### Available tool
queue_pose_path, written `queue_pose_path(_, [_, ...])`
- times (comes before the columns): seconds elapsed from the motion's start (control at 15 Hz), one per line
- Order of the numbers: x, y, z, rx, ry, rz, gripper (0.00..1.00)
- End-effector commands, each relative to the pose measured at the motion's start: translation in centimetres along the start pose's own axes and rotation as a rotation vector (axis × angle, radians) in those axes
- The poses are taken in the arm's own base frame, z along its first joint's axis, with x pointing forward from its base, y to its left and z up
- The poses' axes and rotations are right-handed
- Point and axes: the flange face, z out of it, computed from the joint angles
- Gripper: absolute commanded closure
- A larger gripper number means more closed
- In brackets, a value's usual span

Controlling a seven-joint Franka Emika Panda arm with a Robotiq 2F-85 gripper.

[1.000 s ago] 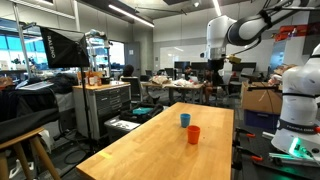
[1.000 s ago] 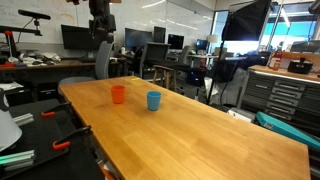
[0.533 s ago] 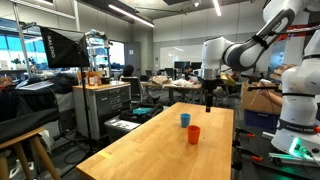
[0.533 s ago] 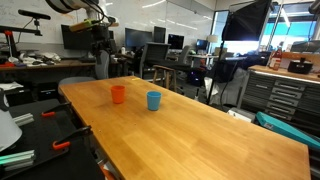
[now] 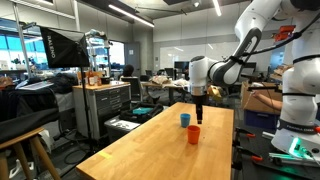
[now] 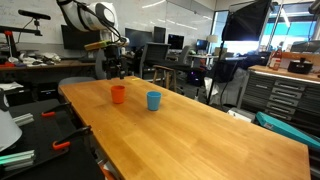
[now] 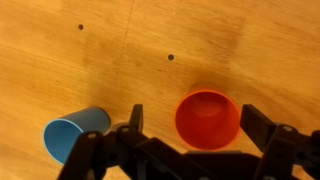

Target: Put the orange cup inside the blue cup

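Note:
I should lower my gripper to the orange cup's rim nearest the blue cup, one finger in the orange cup's opening, and close, since that edge lies below.
The orange cup stands upright on the wooden table, seen from above in the wrist view, directly between my spread fingers. It also shows in both exterior views. The blue cup stands beside it, to the left in the wrist view, and shows in both exterior views. My gripper is open and empty, hanging above the orange cup; in both exterior views it is above the cup, not touching it.
The long wooden table holds only the two cups. A tool cabinet and lab desks stand beyond the table edges. Two small dark holes mark the tabletop.
My arm has swung down and toward the table, bringing the gripper from high up to just above the orange cup. The cups have not moved.

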Motion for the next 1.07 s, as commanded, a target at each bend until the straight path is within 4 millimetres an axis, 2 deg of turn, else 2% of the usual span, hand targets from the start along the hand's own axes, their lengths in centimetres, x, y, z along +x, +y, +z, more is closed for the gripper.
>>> queue_pose_path(0.0, [3.8, 0.7, 2.6, -0.012, -0.008, 0.017, 0.0])
queue_pose_path(0.33, [5.5, 0.8, 5.5, -0.015, -0.024, 0.016, 0.0])
queue_pose_path(0.4, [5.6, 0.8, 6.2, -0.012, -0.026, 0.015, 0.25])
queue_pose_path(0.47, [6.0, 1.0, 6.6, -0.01, -0.03, 0.016, 0.25])
queue_pose_path(0.53, [6.1, 1.1, 7.1, -0.003, -0.036, 0.021, 0.32])
queue_pose_path(0.73, [6.5, 1.6, 8.0, -0.001, -0.039, 0.029, 0.56])
queue_pose_path(1.0, [6.6, 1.6, 7.8, 0.0, -0.039, 0.03, 0.87])
